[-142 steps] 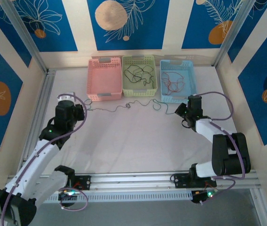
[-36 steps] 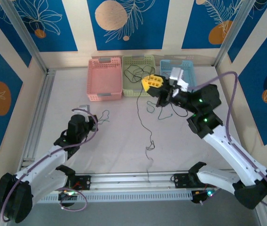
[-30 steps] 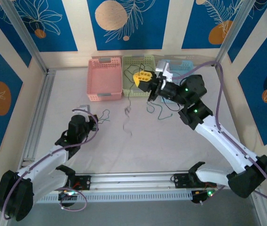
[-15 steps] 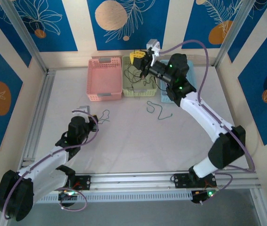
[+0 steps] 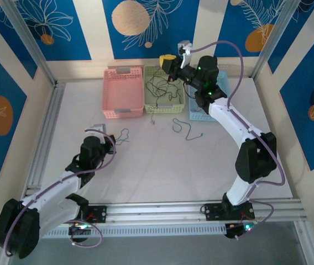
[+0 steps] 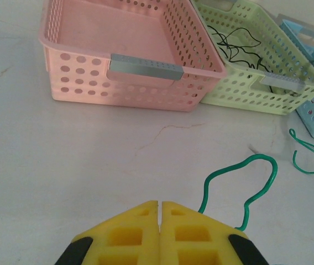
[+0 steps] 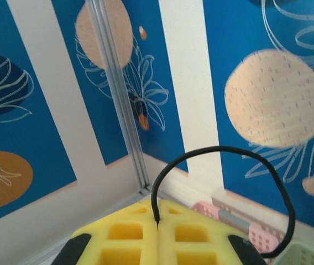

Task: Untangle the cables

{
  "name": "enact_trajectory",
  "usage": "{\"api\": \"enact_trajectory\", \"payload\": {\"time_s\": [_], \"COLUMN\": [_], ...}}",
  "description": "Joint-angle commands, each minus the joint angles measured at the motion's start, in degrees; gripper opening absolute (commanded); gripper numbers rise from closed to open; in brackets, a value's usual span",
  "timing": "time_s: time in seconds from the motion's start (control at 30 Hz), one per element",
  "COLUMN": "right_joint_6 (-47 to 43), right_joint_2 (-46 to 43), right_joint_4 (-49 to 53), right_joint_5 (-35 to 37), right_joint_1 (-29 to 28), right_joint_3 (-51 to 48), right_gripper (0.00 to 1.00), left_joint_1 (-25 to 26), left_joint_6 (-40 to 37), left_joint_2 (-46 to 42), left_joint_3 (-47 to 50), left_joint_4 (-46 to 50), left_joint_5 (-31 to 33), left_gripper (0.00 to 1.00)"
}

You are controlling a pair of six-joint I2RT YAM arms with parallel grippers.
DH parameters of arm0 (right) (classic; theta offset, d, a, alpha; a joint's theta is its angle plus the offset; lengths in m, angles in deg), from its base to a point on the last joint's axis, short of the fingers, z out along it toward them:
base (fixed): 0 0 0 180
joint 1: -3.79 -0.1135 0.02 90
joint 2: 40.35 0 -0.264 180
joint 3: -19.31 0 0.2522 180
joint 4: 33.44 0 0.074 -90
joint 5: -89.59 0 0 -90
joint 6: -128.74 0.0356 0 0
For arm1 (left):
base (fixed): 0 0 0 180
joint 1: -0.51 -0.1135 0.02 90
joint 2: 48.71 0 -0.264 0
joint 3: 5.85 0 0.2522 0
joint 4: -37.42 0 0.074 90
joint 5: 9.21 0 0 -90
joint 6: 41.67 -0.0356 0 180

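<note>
The robot's right gripper should next go down toward the table in front of the green basket [image 5: 179, 105] [image 7: 307, 255] and let go of the black cable there.
My right gripper [image 5: 167, 59] is raised at the back above the green basket [image 5: 179, 105] and is shut on a black cable [image 7: 223, 150]. The cable arcs out from between the yellow fingers [image 7: 201, 232]; its tail [image 5: 153, 121] hangs down in front of the basket. More black cables [image 5: 165, 88] lie inside that basket. My left gripper [image 5: 109, 143] hangs low over the table with its jaws shut on a green cable [image 6: 160, 205]. A green cable [image 6: 248, 185] curls away from beside its right finger. A second green cable [image 5: 187, 130] lies loose mid-table.
A pink basket [image 5: 113, 94] stands left of the green one, and a blue basket [image 5: 197, 113] stands right of it, partly behind my right arm. Metal frame posts and patterned walls close in the back and sides.
My right arm has swung from mid-table up and back over the green basket, carrying the black cable clear of the green ones. The left arm has moved lower and a little sideways.
</note>
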Motion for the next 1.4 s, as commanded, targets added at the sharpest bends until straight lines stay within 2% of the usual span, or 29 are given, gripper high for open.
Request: {"api": "enact_trajectory", "payload": {"time_s": [0.0, 0.13, 0.27, 0.4, 0.5, 0.63, 0.77, 0.83, 0.9, 1.0, 1.2, 1.37], "right_joint_6": [4.52, 5.17, 2.92, -7.36, -14.21, -17.91, -19.6, -18.86, -16.5, -7.38, 17.82, 33.65], "right_joint_2": [-2.54, -4.05, -4.88, -5.28, -5.4, -5.2, -4.93, -4.95, -4.61, -3.29, -1.26, 2.21], "right_joint_4": [-2.01, -3.18, -1.88, 6.39, 9.53, 8.38, 8.45, 7.53, 7.09, 8.24, 12.69, 11.48], "right_joint_5": [-0.71, -3.73, -4.85, -4.09, -3.67, -4.68, -4.09, -5.99, -6.61, -5.02, 10.14, 13.83], "right_joint_1": [-0.42, -1.56, -3.16, -6.61, -9.66, -12.18, -13.94, -14.68, -16.18, -18.66, -25.49, -28.99], "right_joint_3": [-9.21, -20.75, -28.04, -29.1, -29.76, -30.9, -30.76, -30.72, -29.91, -27.1, -23.89, -22.45], "right_gripper": [0.0, 0.0, 0.01, 0.23, 0.44, 0.52, 0.54, 0.55, 0.57, 0.58, 0.59, 0.59], "left_joint_1": [-0.61, -0.57, -0.56, -0.6, -0.6, -0.6, -0.6, -0.6, -0.6, -0.61, -0.6, -0.6], "left_joint_6": [-0.39, -0.47, -0.59, -0.98, -1.1, -1.26, -1.41, -1.3, -1.25, -1.11, -0.44, -0.2], "left_joint_2": [-0.43, -0.79, -1.16, -1.93, -3.03, -5.41, -6.64, -6.77, -6.64, -6.68, -7.9, -9.04], "left_joint_3": [0.5, 0.83, 1.24, 2.03, 3.08, 4.86, 5.64, 5.77, 5.77, 5.73, 6.53, 7.32], "left_joint_4": [-2.12, -2.38, -3.16, -4.92, -6.43, -8.31, -9.16, -9.24, -9.19, -9.11, -9.07, -9.38], "left_joint_5": [-0.53, -0.62, -1.31, -2.83, -3.91, -4.81, -5.19, -5.19, -5.11, -4.85, -1.9, -0.56], "left_gripper": [0.0, 0.0, 0.0, 0.0, 0.0, 0.0, 0.0, 0.0, 0.0, 0.0, 0.0, 0.0]}}
